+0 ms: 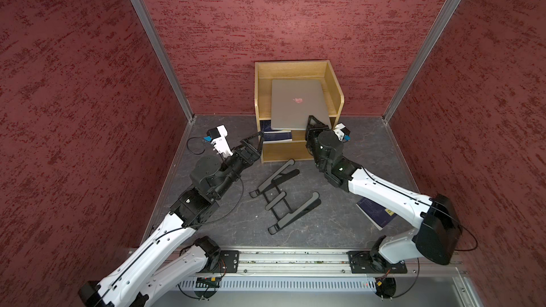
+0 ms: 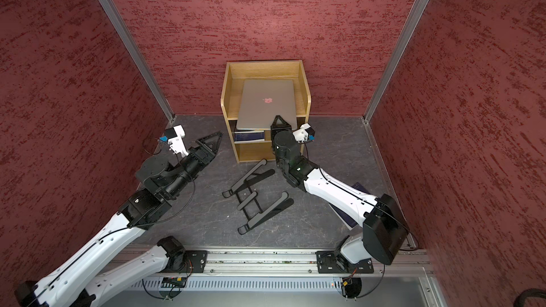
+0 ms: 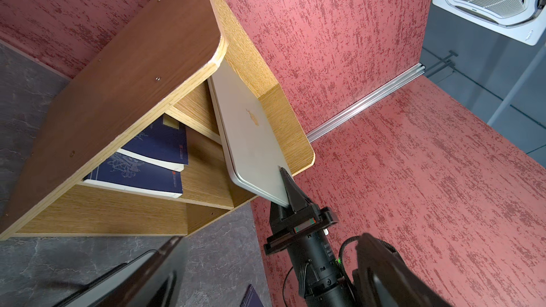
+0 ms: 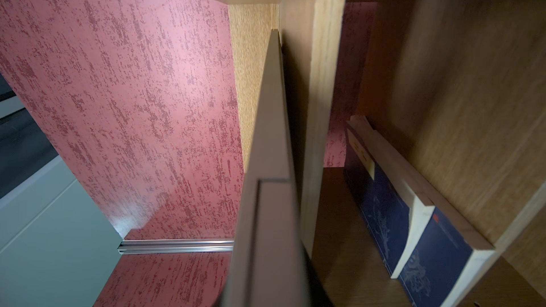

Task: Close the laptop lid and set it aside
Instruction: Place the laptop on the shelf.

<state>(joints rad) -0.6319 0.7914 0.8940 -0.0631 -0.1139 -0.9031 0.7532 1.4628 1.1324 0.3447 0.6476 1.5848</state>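
My right gripper slides the laptop outward toward the shelf's back side (image 1: 292, 70) (image 4: 249, 68) next, then releases its corner, since its front end overhangs the shelf's front.
The silver laptop (image 1: 298, 104) (image 2: 266, 107) is closed, and its lid (image 3: 251, 143) faces up with the logo showing. It sits on the top of the wooden shelf (image 1: 260, 95) (image 2: 228, 98). Its back end is inside the raised walls, while its front end sticks out past the shelf's front and is lifted a little off the top board. My right gripper (image 1: 315, 123) (image 2: 279, 123) is shut on the laptop's front right corner, and the laptop's edge (image 4: 271, 143) runs out from between the jaws. My left gripper (image 1: 261, 143) (image 2: 220, 141) stands open and empty, just left of the shelf's front.
Dark blue books (image 1: 276, 135) (image 3: 153, 160) lie in the shelf's middle compartment. A black folding stand (image 1: 283, 199) (image 2: 254, 199) lies on the grey table in front of the shelf. Another blue book (image 1: 376, 212) lies under my right arm. Red walls enclose three sides.
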